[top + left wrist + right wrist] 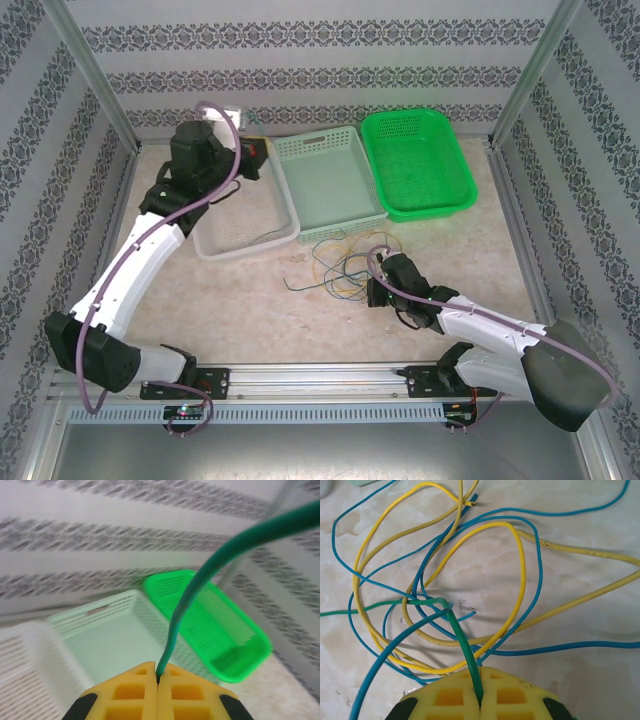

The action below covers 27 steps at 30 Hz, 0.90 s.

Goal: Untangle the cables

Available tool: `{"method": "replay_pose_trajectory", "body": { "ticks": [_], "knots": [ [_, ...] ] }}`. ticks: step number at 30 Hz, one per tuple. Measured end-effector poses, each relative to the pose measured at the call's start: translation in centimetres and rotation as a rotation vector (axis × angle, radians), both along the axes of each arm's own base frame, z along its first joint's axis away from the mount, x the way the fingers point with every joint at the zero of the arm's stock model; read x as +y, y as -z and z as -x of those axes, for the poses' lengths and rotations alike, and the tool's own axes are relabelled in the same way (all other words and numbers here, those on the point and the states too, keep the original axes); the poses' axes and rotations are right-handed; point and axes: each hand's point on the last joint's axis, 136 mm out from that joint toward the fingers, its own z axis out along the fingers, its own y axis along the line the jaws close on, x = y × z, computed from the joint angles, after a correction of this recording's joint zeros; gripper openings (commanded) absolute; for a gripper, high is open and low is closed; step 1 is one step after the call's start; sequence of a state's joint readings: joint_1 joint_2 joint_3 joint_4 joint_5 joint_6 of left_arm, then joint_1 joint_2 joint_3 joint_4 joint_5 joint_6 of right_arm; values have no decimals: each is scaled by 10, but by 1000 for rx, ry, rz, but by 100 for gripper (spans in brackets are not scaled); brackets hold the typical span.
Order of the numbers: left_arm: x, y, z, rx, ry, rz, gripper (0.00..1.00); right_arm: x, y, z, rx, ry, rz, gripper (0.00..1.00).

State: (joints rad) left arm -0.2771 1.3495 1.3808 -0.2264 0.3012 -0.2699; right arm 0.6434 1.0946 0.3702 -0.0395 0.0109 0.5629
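Observation:
The loose end of the green cable is already hanging over the basket, so my left gripper should next go down toward the far part of the white basket (pixel 250 190) (pixel 25 665) and let go of the cable there.
The cables (pixel 345 265) lie in a loose tangle on the table in front of the baskets. In the right wrist view, blue cables (pixel 540 565) and yellow cables (pixel 521 565) loop over one another on the marble surface. My right gripper (pixel 480 700) is shut on a dark green cable (pixel 462 640) that rises out of the tangle; in the top view it (pixel 378 290) sits at the tangle's right edge. My left gripper (pixel 158 676) is shut on a green cable (pixel 200 580) that arcs up to the right. It (pixel 252 157) hovers at the far left, above the baskets.
Three baskets stand in a row at the back: a white one (pixel 240 215), a pale green one (pixel 330 185) and a bright green one (pixel 415 160). Patterned walls and metal posts close in the table on three sides.

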Motion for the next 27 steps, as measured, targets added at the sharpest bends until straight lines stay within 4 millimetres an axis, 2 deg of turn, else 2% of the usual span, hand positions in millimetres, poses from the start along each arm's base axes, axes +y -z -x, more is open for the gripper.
{"method": "replay_pose_trajectory", "body": {
  "ticks": [2,5,8,15,19,24,27],
  "knots": [
    [28,21,-11,52,-67,-5,0,0,0,0,1,1,-1,0],
    [55,47,-25,119,-132,-3,0,0,0,0,2,3,-2,0],
    [67,69,-38,177,-156,2,0,0,0,0,4,3,-2,0],
    [73,121,-63,326,-143,62,0,0,0,0,6,8,-5,0],
    [70,132,-70,368,-138,95,0,0,-1,0,2,8,-8,0],
    [63,122,-82,376,-122,161,0,0,-3,-1,-4,12,-15,0],
    [62,126,-89,395,-123,182,0,0,-3,0,-3,12,-15,0]
  ]
}}
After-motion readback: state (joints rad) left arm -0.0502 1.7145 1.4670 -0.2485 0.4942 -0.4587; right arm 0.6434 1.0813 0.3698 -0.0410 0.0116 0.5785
